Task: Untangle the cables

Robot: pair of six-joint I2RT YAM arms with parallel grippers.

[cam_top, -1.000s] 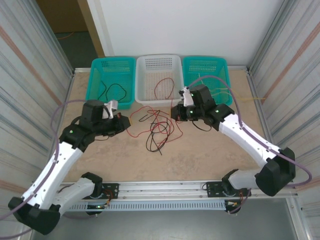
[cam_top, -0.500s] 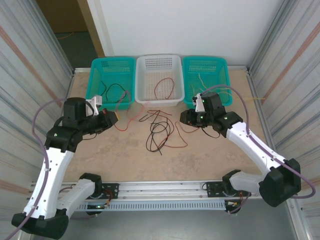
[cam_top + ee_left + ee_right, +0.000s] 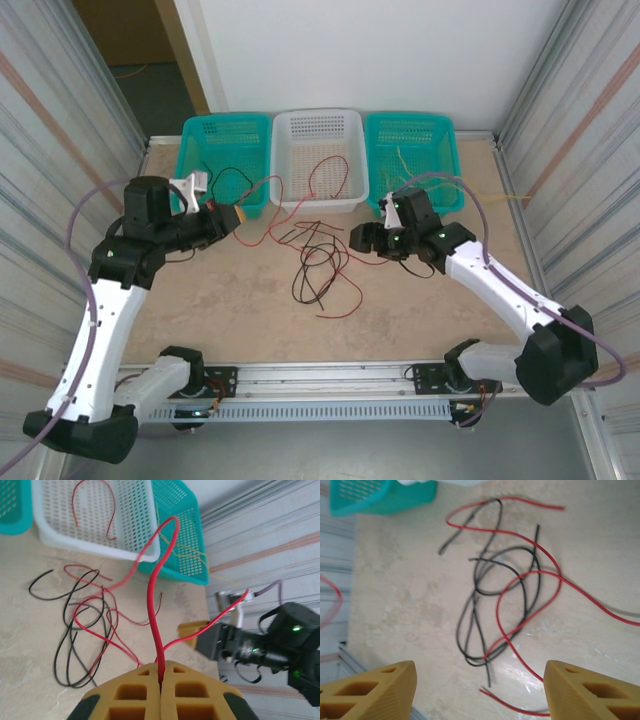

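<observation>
The white basket point(image 3: 95, 517) has a red cable in it and lies outward of the robot's left gripper, so the left gripper will move outward to it next and let go of the red cable there.
My left gripper point(image 3: 236, 215) point(image 3: 161, 676) is shut on a red cable point(image 3: 154, 600) that arcs up from its pads point(image 3: 190, 690) toward the baskets point(image 3: 264, 189). Loose red and black cables point(image 3: 318, 262) lie tangled on the table between the arms point(image 3: 85, 630) point(image 3: 502, 595). Right of that pile, my right gripper point(image 3: 360, 240) point(image 3: 480, 690) hangs open, its fingers point(image 3: 590, 690) wide apart with nothing between them. In the left wrist view the right gripper's yellow finger point(image 3: 192, 629) shows low over the table.
Three baskets line the back edge: a teal one point(image 3: 190, 160) holding black cables, a white one point(image 3: 318, 114) point(image 3: 135, 547) holding a red cable point(image 3: 325, 175), and a teal one point(image 3: 412, 118) point(image 3: 187, 535) holding pale yellow wires. Corrugated walls stand at both sides.
The left gripper has drawn its red cable out of the pile, leftward and back toward the baskets. The right gripper has opened and let go, and the pile has loosened.
</observation>
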